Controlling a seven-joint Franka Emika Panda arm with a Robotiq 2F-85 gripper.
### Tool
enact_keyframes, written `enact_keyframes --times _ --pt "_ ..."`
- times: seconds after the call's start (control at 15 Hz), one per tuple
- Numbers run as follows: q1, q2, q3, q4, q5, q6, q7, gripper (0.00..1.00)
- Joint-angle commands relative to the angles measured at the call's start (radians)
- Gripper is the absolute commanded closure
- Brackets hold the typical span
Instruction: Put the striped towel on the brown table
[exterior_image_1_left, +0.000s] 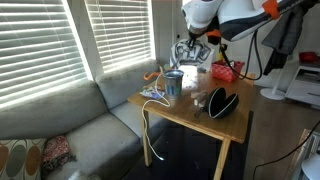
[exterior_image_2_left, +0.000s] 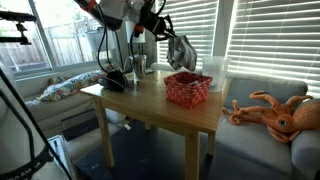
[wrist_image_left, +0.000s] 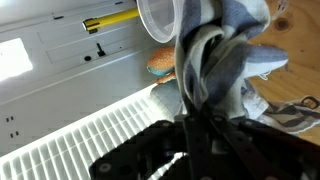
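The towel, still hanging in the air, goes down and outward with my gripper to the tabletop (exterior_image_1_left: 194, 73) beside the red basket next for release.
The striped towel (exterior_image_2_left: 181, 50) hangs limp from my gripper (exterior_image_2_left: 170, 38) above the far side of the brown table (exterior_image_2_left: 150, 100). In an exterior view it shows as a grey cloth (exterior_image_1_left: 190, 52) held over the table (exterior_image_1_left: 190, 115), behind the metal cup (exterior_image_1_left: 173, 84). In the wrist view the towel (wrist_image_left: 215, 45) fills the frame just past my shut fingers (wrist_image_left: 200, 100), bunched between them. The towel's lower end seems clear of the tabletop.
A red basket (exterior_image_2_left: 188, 88) sits on the table, with an open black case (exterior_image_1_left: 221, 102), a white cup (wrist_image_left: 158, 20) and small items. A grey sofa (exterior_image_1_left: 70, 125) is beside the table; an orange octopus toy (exterior_image_2_left: 275, 112) lies on it. Window blinds are behind.
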Motion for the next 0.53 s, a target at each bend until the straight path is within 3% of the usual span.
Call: enact_keyframes --times 0.0,0.33,0.47 --pt "0.012 0.006 -0.010 0.006 0.000 -0.003 -0.001 0.94" --pt "0.012 0.008 -0.010 0.011 0.000 -0.003 -0.001 0.94" --pt "0.009 0.039 -0.010 0.035 -0.030 0.015 0.027 0.98"
